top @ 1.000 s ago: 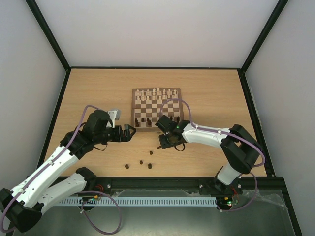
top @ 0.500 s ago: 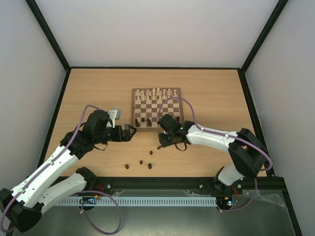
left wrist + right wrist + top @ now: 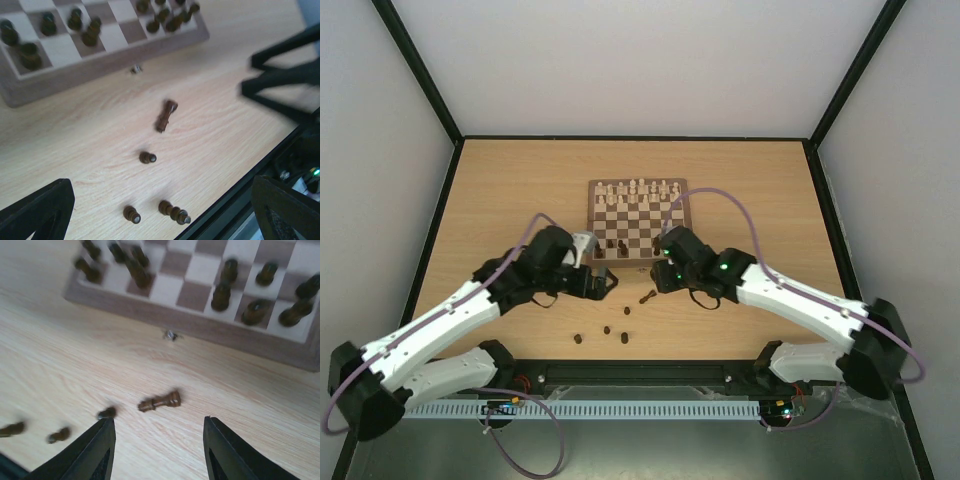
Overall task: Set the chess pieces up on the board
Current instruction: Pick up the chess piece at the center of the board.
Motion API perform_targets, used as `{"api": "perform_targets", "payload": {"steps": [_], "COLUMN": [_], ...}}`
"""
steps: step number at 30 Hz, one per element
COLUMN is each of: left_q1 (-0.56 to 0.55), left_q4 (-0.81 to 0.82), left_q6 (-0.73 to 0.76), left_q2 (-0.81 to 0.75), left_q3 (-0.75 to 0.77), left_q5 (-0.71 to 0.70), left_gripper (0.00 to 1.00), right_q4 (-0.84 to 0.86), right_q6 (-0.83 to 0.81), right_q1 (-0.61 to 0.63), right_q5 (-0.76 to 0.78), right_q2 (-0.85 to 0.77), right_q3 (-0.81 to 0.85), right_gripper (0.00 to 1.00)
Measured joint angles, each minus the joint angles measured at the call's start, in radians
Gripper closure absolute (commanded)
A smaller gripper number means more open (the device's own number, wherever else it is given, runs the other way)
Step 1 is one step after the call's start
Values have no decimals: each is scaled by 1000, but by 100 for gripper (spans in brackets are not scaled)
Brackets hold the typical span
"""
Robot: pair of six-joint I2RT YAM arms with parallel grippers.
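The left gripper crosses over and comes down astride the fallen piece's near end (image 3: pixel 643 300) (image 3: pixel 161 126) next, since the piece lies below it and to its right in the top view.
The board (image 3: pixel 638 222) lies at mid-table, with dark chess pieces (image 3: pixel 616 244) standing along its near rows; the right arm hides some. One dark piece (image 3: pixel 648 296) lies on its side on the table in front of the board, also seen in both wrist views (image 3: pixel 166 115) (image 3: pixel 160 401). Several more dark pieces (image 3: pixel 607 329) are loose nearer the arms (image 3: pixel 174 212). My left gripper (image 3: pixel 604 282) hovers open left of the fallen piece, empty. My right gripper (image 3: pixel 660 277) is open above it, fingers (image 3: pixel 95 452) straddling empty air just short of it.
Cream-white pieces (image 3: pixel 638 190) fill the board's far rows. A small metal clasp (image 3: pixel 171 334) sticks out of the board's near edge. The black frame rail (image 3: pixel 640 368) runs along the table's near edge, close to the loose pieces.
The left arm has swung right, bringing its gripper to the board's front edge. The right gripper has pulled back toward the board and its elbow has swung out right. The fallen piece stays put.
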Motion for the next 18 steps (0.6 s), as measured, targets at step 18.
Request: {"api": "perform_targets", "payload": {"steps": [18], "left_q1": [-378], "left_q4": [220], "left_q6": [33], "left_q2": [406], "left_q3": [-2], "left_q5": [-446], "left_gripper": [25], "right_q4": [-120], "right_q6": [60], "right_q1": [0], "right_q5": [-12], "right_q2": [-328], "right_q3": [58], "right_gripper": [51]}}
